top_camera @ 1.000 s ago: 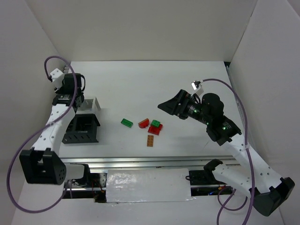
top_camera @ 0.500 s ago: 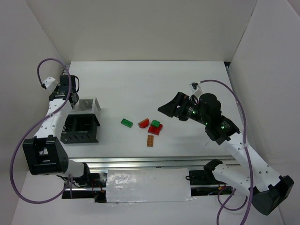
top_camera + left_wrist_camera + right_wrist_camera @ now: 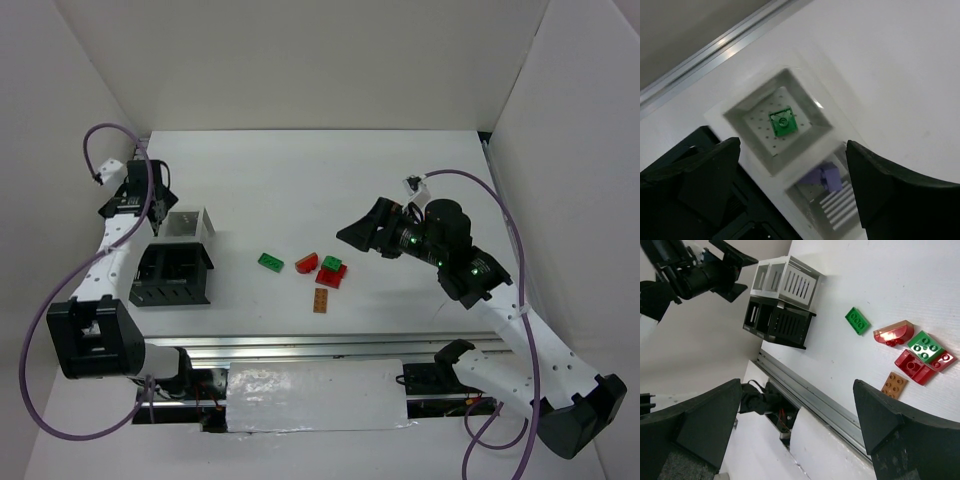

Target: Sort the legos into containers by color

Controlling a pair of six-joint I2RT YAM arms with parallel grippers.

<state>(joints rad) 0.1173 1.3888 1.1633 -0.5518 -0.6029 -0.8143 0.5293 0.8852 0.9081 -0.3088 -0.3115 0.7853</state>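
Note:
I will swing my left gripper toward the loose green lego (image 3: 270, 262), then turn and lower astride its long sides.
My left gripper (image 3: 160, 212) hangs open over the two white containers (image 3: 187, 225). In the left wrist view a green lego (image 3: 783, 122) lies in one white bin (image 3: 810, 106), and a blurred lavender lego (image 3: 827, 176) sits in the adjoining one, between my spread fingers. Two black containers (image 3: 172, 276) stand just in front. Loose on the table are a green lego (image 3: 270, 262), a red rounded one (image 3: 307, 263), a green one (image 3: 332, 264) on a red one (image 3: 328, 278), and an orange-brown one (image 3: 320, 300). My right gripper (image 3: 345, 230) hovers open to their right, holding nothing.
A metal rail (image 3: 300, 345) runs along the table's near edge. White walls close in the left, back and right sides. In the right wrist view the bins (image 3: 785, 282) stand far left of the loose bricks (image 3: 914, 366).
The left wrist turned and shifted slightly left over the white bins, and its jaws have opened. The right arm has barely moved.

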